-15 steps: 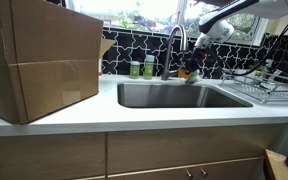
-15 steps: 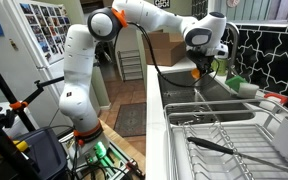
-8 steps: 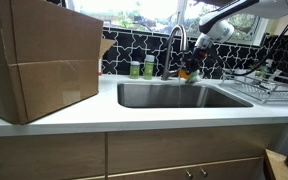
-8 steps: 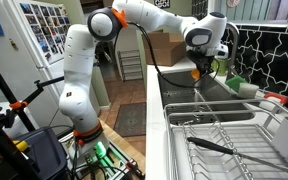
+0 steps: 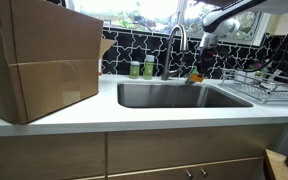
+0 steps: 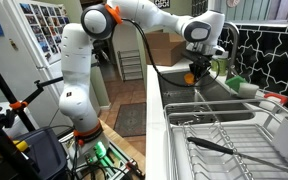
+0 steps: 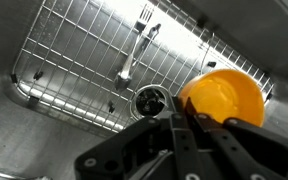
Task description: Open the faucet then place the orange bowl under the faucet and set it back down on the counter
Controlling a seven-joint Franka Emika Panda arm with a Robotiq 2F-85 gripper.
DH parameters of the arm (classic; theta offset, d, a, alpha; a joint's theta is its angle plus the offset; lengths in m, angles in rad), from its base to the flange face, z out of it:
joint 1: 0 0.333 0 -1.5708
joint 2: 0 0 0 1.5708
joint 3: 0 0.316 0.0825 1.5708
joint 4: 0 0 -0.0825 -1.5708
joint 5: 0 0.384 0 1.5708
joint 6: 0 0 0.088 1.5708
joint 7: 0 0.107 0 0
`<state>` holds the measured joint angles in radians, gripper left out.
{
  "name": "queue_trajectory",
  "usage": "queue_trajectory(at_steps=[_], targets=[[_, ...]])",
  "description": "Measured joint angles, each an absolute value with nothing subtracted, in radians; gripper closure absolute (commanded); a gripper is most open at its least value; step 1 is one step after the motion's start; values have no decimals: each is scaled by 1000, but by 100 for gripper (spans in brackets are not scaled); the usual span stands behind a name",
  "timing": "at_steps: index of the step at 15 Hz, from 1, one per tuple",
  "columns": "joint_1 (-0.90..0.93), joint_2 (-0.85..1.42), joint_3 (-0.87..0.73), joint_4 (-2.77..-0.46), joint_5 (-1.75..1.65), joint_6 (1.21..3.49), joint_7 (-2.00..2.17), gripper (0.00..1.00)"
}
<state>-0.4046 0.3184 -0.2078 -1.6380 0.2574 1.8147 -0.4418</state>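
Observation:
The bowl still hangs over the sink (image 5: 174,96), so the robot will move its gripper past the sink's front edge, down to the bare counter strip (image 5: 206,114) there, and let go of the bowl.
The orange bowl (image 7: 222,97) hangs over the steel sink (image 7: 44,130), its rim pinched between my gripper's (image 7: 180,122) shut fingers. In both exterior views the bowl (image 5: 195,75) (image 6: 191,76) shows under the gripper (image 5: 200,62) (image 6: 195,68), a little to the side of the faucet (image 5: 174,42). The faucet's arched spout stands over the back of the sink (image 5: 174,96). A thin stream of water runs from the spout down into the sink. The white counter (image 5: 134,118) surrounds the sink.
A wire grid (image 7: 84,50) with a utensil (image 7: 134,48) on it lies on the sink floor by the drain (image 7: 149,98). Two green bottles (image 5: 141,68) stand behind the sink. A large cardboard box (image 5: 39,65) and a dish rack (image 5: 259,86) (image 6: 219,135) sit on the counter.
The gripper has moved with the orange bowl sideways away from the faucet spout, toward the dish rack side of the sink.

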Motion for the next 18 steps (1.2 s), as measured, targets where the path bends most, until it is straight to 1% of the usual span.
queue_trajectory(at_steps=[8, 9, 11, 12, 13, 18], targets=[[-329, 171, -181, -1833, 120, 1783, -595, 99], [-314, 152, -176, -1860, 115, 1783, -596, 96], [-291, 117, -168, -1906, 104, 1783, -606, 96], [-285, 104, -166, -1920, 100, 1783, -608, 96], [-282, 96, -166, -1928, 99, 1783, -609, 99], [-267, 98, -162, -1939, 102, 1783, -616, 99]])
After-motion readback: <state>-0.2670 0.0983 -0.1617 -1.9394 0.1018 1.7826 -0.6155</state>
